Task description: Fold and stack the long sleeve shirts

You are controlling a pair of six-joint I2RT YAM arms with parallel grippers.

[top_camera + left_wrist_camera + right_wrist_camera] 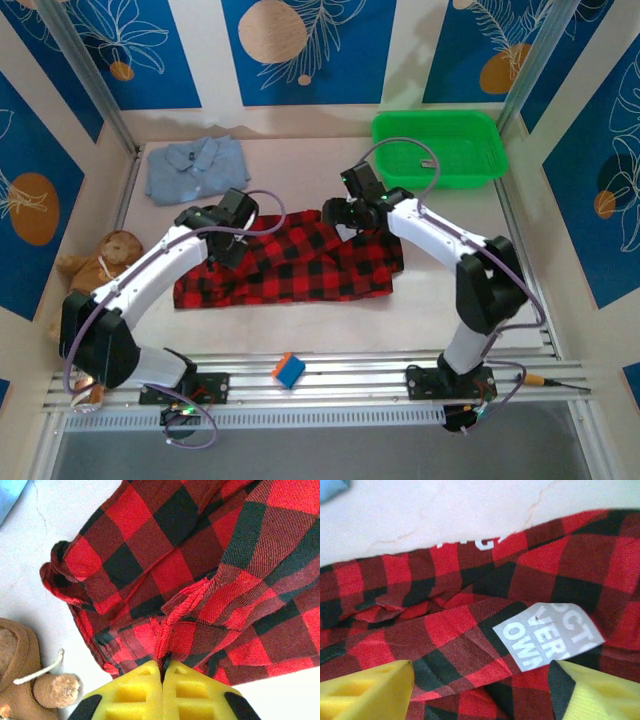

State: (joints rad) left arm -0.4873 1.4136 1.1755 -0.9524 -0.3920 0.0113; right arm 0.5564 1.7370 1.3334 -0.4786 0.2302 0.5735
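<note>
Next, my left gripper should draw the flannel's hemmed edge outward and release it beside the flannel's rolled corner (64,575), which lies outward of the gripper's fingers, because the flannel is bunched.
The red-and-black checked flannel shirt (290,260) lies crumpled in the middle of the table. The light blue collared shirt (195,168) sits folded at the back left. My left gripper (225,238) is over the flannel's left part; in the left wrist view its yellow fingers (135,692) are pressed together, shut on a raised fold of the flannel (200,570). My right gripper (350,215) hovers at the flannel's upper right edge. It stands open (482,695), its fingertips (365,690) wide apart over the cloth beside a grey label with white letters (547,635).
A green basket (440,148) stands at the back right. A brown stuffed toy (105,255) lies at the left wall, close to the flannel's left edge (30,675). A small blue-and-orange block (288,369) rests on the front rail.
</note>
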